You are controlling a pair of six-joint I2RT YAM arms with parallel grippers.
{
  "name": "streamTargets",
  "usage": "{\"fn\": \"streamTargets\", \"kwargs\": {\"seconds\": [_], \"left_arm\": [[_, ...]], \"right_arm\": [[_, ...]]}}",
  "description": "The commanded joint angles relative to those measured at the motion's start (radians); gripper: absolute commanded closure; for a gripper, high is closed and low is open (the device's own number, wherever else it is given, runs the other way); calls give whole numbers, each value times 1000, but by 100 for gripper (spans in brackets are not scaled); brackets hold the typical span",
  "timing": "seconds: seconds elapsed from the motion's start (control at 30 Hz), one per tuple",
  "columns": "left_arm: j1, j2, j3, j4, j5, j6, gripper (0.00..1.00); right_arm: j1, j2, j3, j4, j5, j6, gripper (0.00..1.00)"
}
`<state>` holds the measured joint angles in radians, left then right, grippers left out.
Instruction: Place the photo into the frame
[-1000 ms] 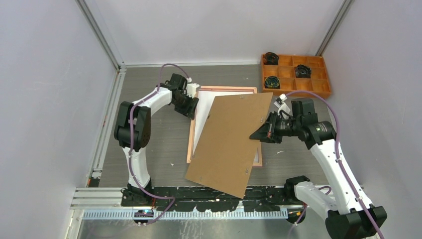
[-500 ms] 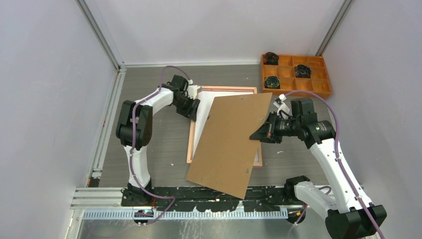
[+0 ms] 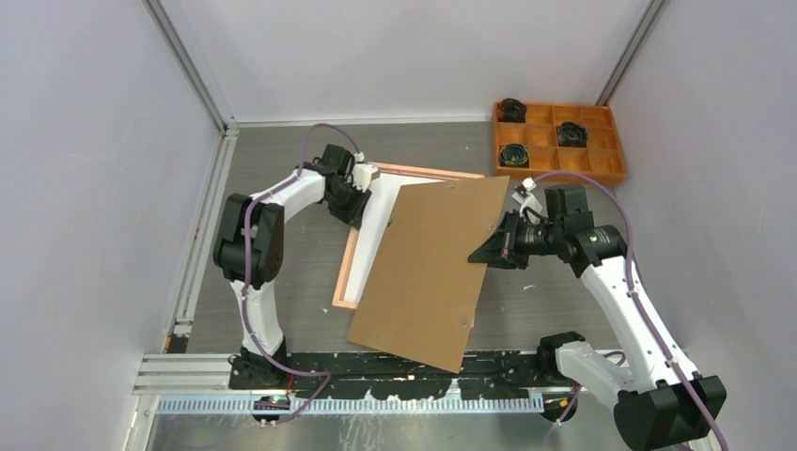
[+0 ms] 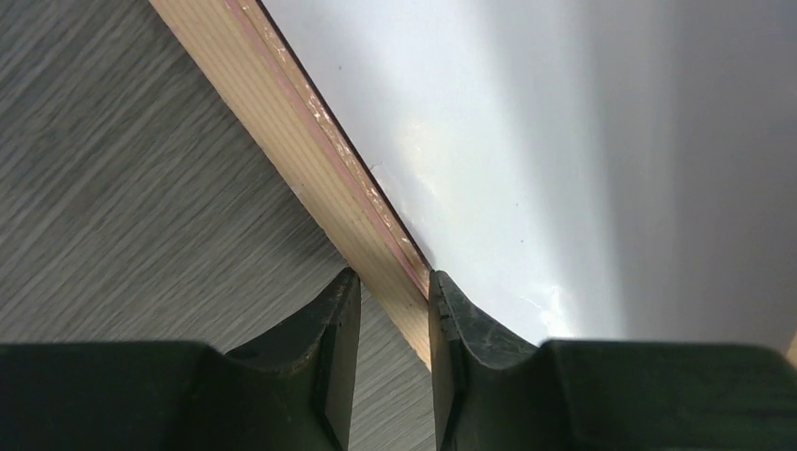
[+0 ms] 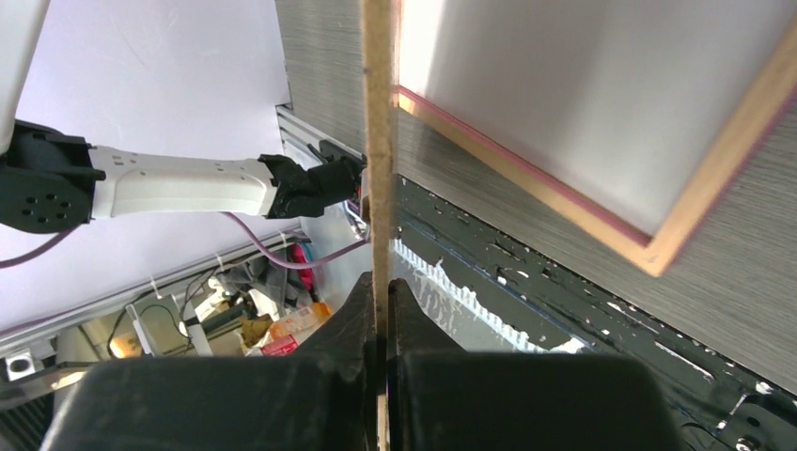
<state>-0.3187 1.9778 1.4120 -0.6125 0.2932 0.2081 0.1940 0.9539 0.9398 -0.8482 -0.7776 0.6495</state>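
The white sheet [image 3: 381, 225] [image 5: 611, 103] lies uncovered below my right gripper, on the left in the top view. Next, my right gripper will move down to that side and release the board onto it.
The frame [image 3: 428, 172] lies back up on the table, its tan border showing, turned askew. A white sheet [image 3: 381, 225] lies inside it; no seascape print shows in any view. My left gripper [image 3: 360, 193] is shut on the frame's far left border [image 4: 310, 141], one finger outside it and one over the white sheet [image 4: 564, 141]. My right gripper [image 3: 489, 252] is shut on the right edge of the plain brown backing board [image 3: 423, 272] and holds it tilted above the frame. The right wrist view shows the board edge-on [image 5: 379, 141] above the frame's corner [image 5: 714, 178].
An orange compartment tray [image 3: 573, 175] with black parts stands at the back right. A black rail [image 3: 376, 362] runs along the table's near edge under the board's lower corner. Grey walls close in both sides.
The frame has turned: its near end has swung to the left with my left gripper on its far corner. The backing board and right gripper have shifted slightly left.
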Motion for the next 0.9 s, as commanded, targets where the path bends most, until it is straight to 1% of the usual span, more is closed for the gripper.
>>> {"fn": "streamTargets", "kwargs": {"seconds": [0.0,0.1,0.17,0.23,0.27,0.33,0.43,0.57,0.6,0.7,0.87], "left_arm": [[30,-64,-73,-11,-134,181,77],[58,-82,-84,-28,-153,214,77],[84,-97,-83,-49,-135,217,76],[99,-118,-90,-55,-126,218,73],[103,-130,-96,-61,-122,219,70],[110,-155,-99,-87,-87,209,60],[127,-199,-94,-134,-4,182,45],[164,-262,-71,-187,109,152,29],[173,-274,-58,-205,132,150,27],[203,-315,-41,-221,158,155,26],[298,-308,-37,-231,131,215,28]], "right_arm": [[-4,6,-5,133,-118,45,99],[-4,23,-17,184,-137,67,99],[-3,40,-22,225,-148,86,99],[-4,65,-27,278,-156,110,99],[-2,81,-32,315,-165,126,99],[2,117,-38,383,-169,159,99],[11,178,-35,455,-165,182,99],[28,237,-50,563,-129,225,99],[33,252,-53,582,-110,228,99],[53,288,-75,669,-67,252,99],[82,354,-94,769,-36,287,99]]}}
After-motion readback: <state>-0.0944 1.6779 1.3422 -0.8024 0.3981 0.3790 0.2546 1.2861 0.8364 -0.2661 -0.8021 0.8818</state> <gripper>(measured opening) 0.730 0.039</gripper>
